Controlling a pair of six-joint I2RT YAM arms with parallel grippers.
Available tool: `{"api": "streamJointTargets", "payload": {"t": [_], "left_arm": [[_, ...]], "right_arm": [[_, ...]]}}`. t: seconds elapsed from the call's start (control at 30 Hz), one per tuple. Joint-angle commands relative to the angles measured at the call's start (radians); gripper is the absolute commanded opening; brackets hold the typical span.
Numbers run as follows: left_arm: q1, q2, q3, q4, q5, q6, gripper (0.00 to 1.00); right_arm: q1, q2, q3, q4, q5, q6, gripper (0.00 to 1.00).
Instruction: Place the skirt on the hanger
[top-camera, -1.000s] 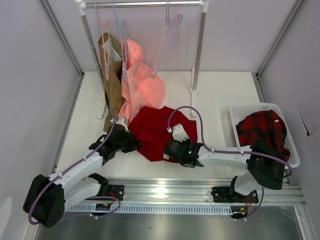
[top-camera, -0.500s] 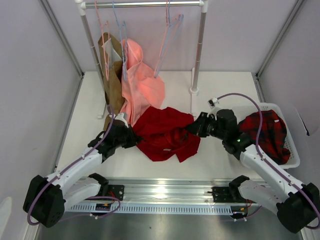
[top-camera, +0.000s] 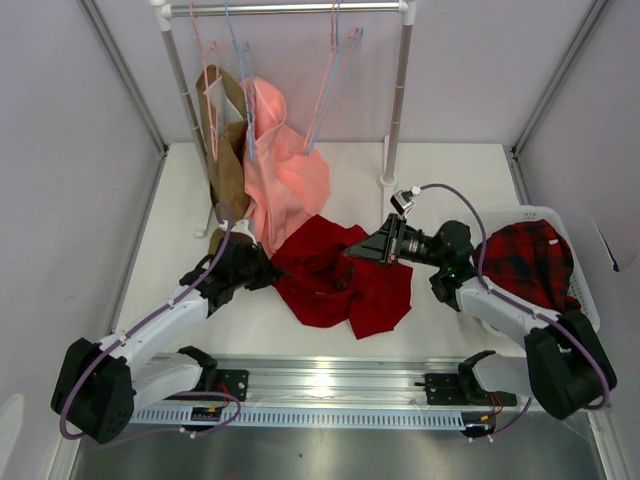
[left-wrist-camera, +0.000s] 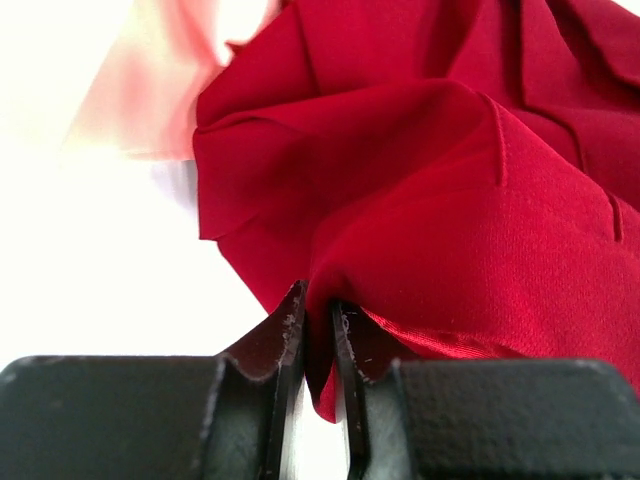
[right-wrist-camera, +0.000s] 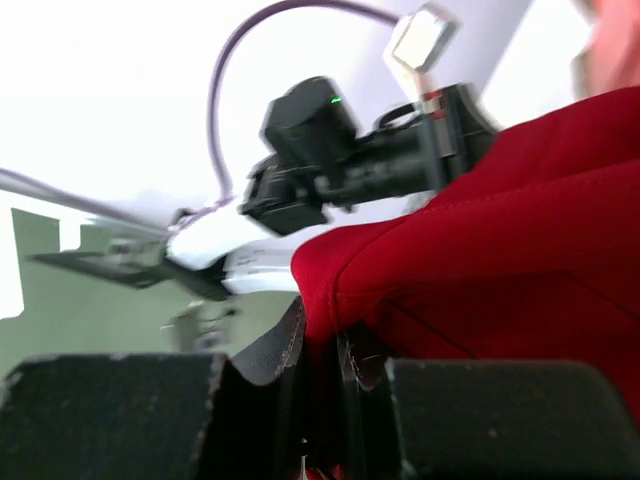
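The skirt's clamped part is held raised above the table: I should lower my right gripper onto the bunched cloth, tipping its fingers down, and open.
The dark red skirt (top-camera: 335, 285) lies bunched on the white table between my arms. My left gripper (top-camera: 264, 271) is shut on its left edge; the left wrist view shows a fold of skirt (left-wrist-camera: 450, 180) pinched between the fingers (left-wrist-camera: 318, 318). My right gripper (top-camera: 354, 250) is shut on the skirt's upper right part and holds it raised. The right wrist view shows red cloth (right-wrist-camera: 500, 230) clamped in that gripper (right-wrist-camera: 320, 345). The pale pink hanger (top-camera: 324, 92) hangs empty on the rail at the back, right of the salmon garment.
A salmon-pink garment (top-camera: 285, 180) and a brown garment (top-camera: 228, 170) hang on the rack beside light blue hangers (top-camera: 243, 80). The rack's right post (top-camera: 397, 100) stands behind the skirt. A white basket (top-camera: 592, 305) holding plaid cloth (top-camera: 525, 260) sits at the right.
My right arm swung from the skirt's near edge round to its right side and lifted, drawing cloth up and over. The skirt has bunched and shifted right. My left gripper barely moved.
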Motion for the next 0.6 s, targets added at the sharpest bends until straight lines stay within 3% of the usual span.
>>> {"api": "streamJointTargets", "payload": {"t": [0.0,0.17,0.57], "left_arm": [[0.014,0.006,0.019,0.015,-0.048,0.016,0.18],[0.014,0.010,0.004,0.027,-0.051,0.010,0.18],[0.014,0.015,0.007,0.015,-0.078,0.005,0.19]], "right_arm": [[-0.002,0.069,-0.014,0.487,-0.098,0.277,0.05],[-0.001,0.175,-0.032,0.377,-0.133,0.152,0.08],[0.018,0.663,-0.066,0.585,-0.115,0.093,0.03]]}}
